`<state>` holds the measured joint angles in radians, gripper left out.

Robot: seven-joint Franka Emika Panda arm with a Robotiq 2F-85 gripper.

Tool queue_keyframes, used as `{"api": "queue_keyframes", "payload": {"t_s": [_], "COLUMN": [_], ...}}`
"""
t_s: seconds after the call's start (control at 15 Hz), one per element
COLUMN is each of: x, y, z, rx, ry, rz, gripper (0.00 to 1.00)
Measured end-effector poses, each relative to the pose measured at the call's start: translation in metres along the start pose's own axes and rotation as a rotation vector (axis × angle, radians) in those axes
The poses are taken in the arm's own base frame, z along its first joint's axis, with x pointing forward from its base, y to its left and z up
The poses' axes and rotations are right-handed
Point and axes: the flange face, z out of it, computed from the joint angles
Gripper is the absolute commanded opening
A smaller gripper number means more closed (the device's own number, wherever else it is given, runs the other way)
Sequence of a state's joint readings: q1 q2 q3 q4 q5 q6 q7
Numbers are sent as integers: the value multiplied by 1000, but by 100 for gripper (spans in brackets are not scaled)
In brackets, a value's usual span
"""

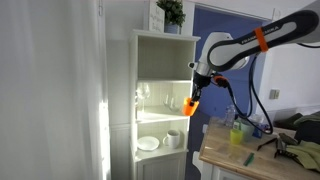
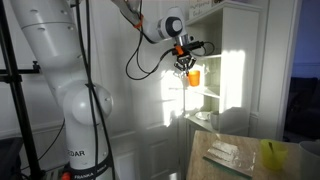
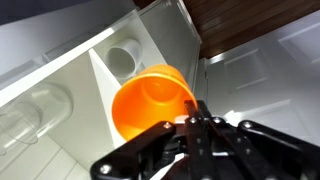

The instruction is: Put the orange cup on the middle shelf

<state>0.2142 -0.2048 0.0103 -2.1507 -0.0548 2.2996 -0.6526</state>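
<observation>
I should next carry the cup with my gripper outward and down onto the middle shelf's free spot beside the wine glasses (image 1: 145, 97), because the cup is still hanging in front of the cabinet.
My gripper (image 1: 192, 93) is shut on the rim of the orange cup (image 1: 189, 104) and holds it in the air, just in front of the white cabinet. The cup also shows in an exterior view (image 2: 193, 76) and fills the middle of the wrist view (image 3: 150, 100), its open mouth toward the camera, with the gripper (image 3: 190, 125) clamped on its rim. The middle shelf (image 1: 160, 115) carries clear wine glasses (image 1: 145, 97); the cup hangs at that level, at the cabinet's open front edge. A glass also shows at the left of the wrist view (image 3: 35, 110).
The lower shelf holds a white plate (image 1: 148, 143) and a white mug (image 1: 173, 137). A plant (image 1: 171, 12) stands on top of the cabinet. A wooden table (image 1: 250, 160) with a yellow-green cup (image 1: 237, 133) and other items stands beside the cabinet.
</observation>
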Motion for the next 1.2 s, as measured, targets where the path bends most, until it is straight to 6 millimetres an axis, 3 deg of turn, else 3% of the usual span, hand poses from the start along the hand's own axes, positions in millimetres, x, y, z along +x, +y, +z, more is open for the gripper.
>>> {"api": "queue_keyframes", "payload": {"t_s": [0.33, 0.73, 1.2], "x": [29, 40, 45], "y": [31, 70, 83], "z": [33, 63, 94], "rx": [10, -9, -74], "ry": [-14, -21, -31], "rz": [-63, -24, 1], "gripper": [1, 1, 1]}}
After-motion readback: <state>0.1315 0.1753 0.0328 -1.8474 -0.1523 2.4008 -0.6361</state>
